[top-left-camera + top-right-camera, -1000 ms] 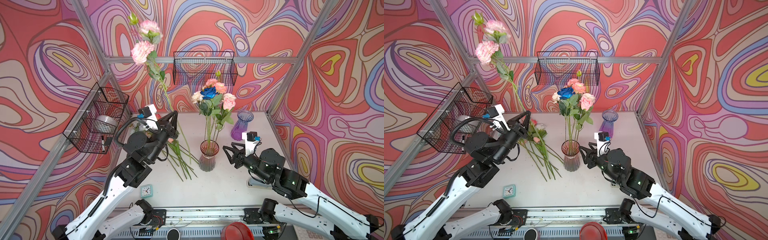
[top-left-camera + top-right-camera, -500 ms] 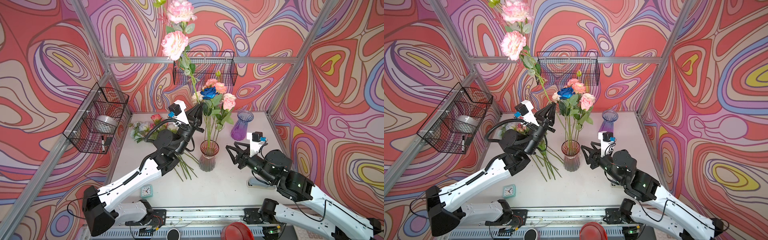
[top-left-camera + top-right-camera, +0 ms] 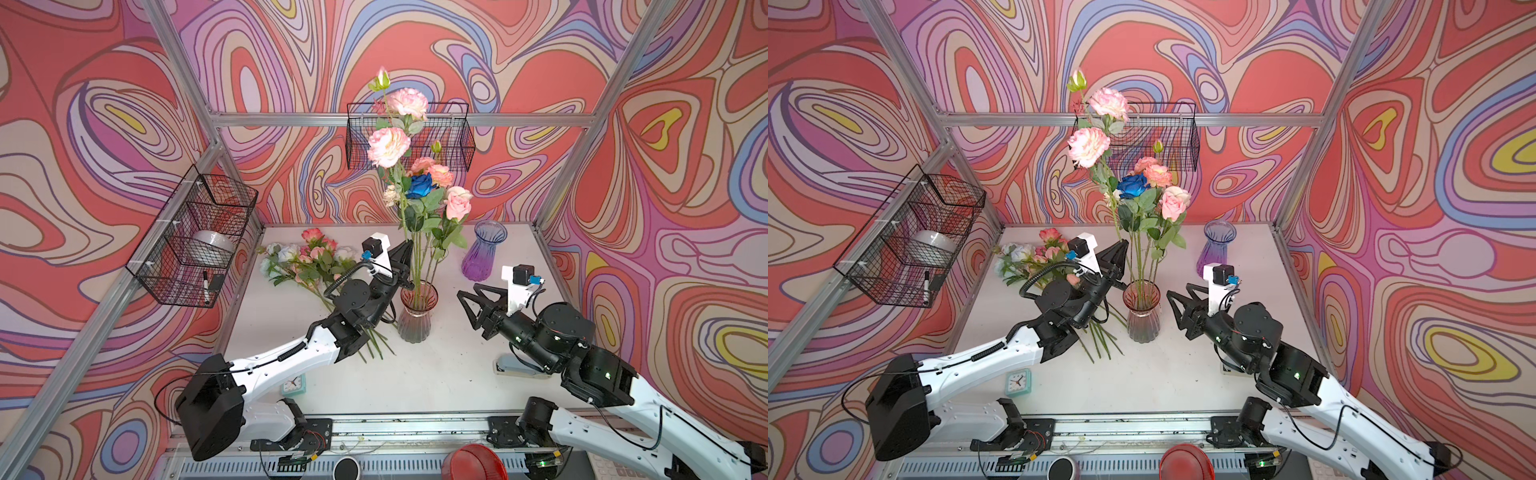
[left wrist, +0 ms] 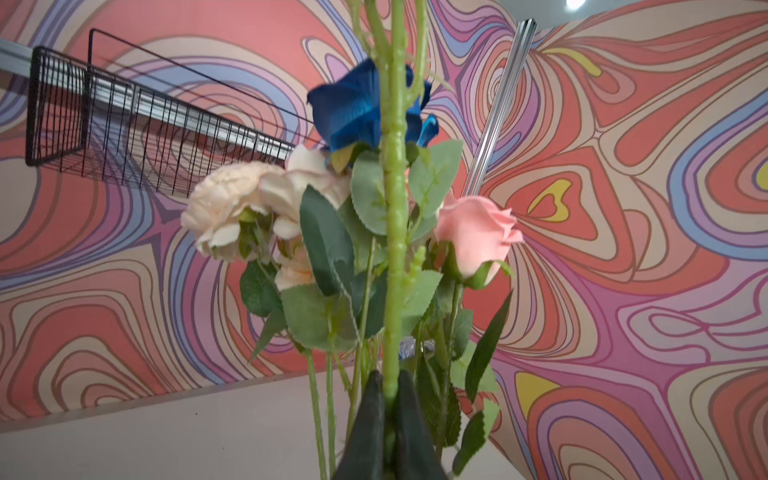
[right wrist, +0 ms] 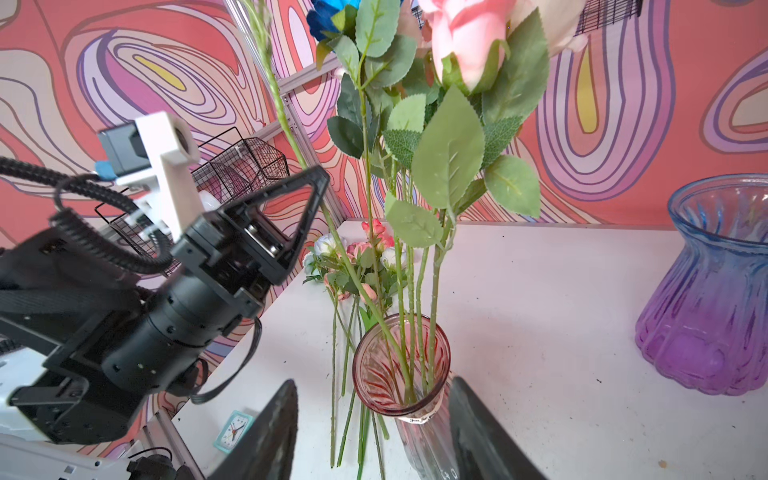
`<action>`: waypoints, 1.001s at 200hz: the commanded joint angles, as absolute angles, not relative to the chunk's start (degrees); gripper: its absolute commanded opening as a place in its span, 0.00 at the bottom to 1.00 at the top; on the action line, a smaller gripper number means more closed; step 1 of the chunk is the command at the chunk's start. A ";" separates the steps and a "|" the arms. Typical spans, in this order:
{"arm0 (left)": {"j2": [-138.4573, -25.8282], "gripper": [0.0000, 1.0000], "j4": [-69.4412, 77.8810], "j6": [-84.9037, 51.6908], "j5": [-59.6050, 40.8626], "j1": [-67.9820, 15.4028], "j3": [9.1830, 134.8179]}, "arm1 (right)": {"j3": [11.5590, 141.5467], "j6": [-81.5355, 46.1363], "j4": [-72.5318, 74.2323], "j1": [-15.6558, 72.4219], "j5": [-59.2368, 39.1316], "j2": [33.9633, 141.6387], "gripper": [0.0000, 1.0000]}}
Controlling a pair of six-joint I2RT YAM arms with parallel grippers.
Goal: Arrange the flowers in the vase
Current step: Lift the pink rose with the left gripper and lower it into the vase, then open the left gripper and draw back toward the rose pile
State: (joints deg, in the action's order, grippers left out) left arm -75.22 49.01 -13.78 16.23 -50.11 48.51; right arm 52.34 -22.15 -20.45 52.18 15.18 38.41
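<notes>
I need to lower the tall green stem deeper through the vase's opening (image 3: 419,296) with my left gripper, then release it, because its pink blooms are still well above the blue rose.
A ribbed red glass vase (image 3: 415,324) (image 3: 1142,316) (image 5: 419,440) stands mid-table holding several flowers, among them a blue rose (image 4: 357,112) and a pink rose (image 4: 473,237). My left gripper (image 3: 405,253) (image 3: 1123,249) (image 4: 388,380) (image 5: 322,176) is shut on a tall green stem (image 4: 394,208) just above and left of the vase mouth. That stem carries big pink blooms (image 3: 388,146) (image 3: 1089,146), and its lower end runs down inside the vase. My right gripper (image 3: 466,309) (image 3: 1177,309) (image 5: 372,381) stands open and empty, a short way right of the vase, facing it. More flowers (image 3: 307,257) (image 5: 365,249) lie on the table behind my left arm.
A purple glass vase (image 3: 482,253) (image 5: 706,311) stands at the back right. Black wire baskets hang on the left wall (image 3: 195,232) and back wall (image 3: 409,137). A small teal clock (image 3: 294,384) sits near the front left; a grey stapler-like thing (image 3: 519,368) lies under my right arm.
My left gripper carried the pink-bloomed stem rightward from above the loose flowers to the red vase and lowered it, so its end now sits inside. The right gripper has hardly moved.
</notes>
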 commanded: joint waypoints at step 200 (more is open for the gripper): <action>-70.96 0.29 26.22 -21.25 13.79 -51.01 44.74 | 53.17 -22.69 -20.39 52.11 14.11 39.97 0.59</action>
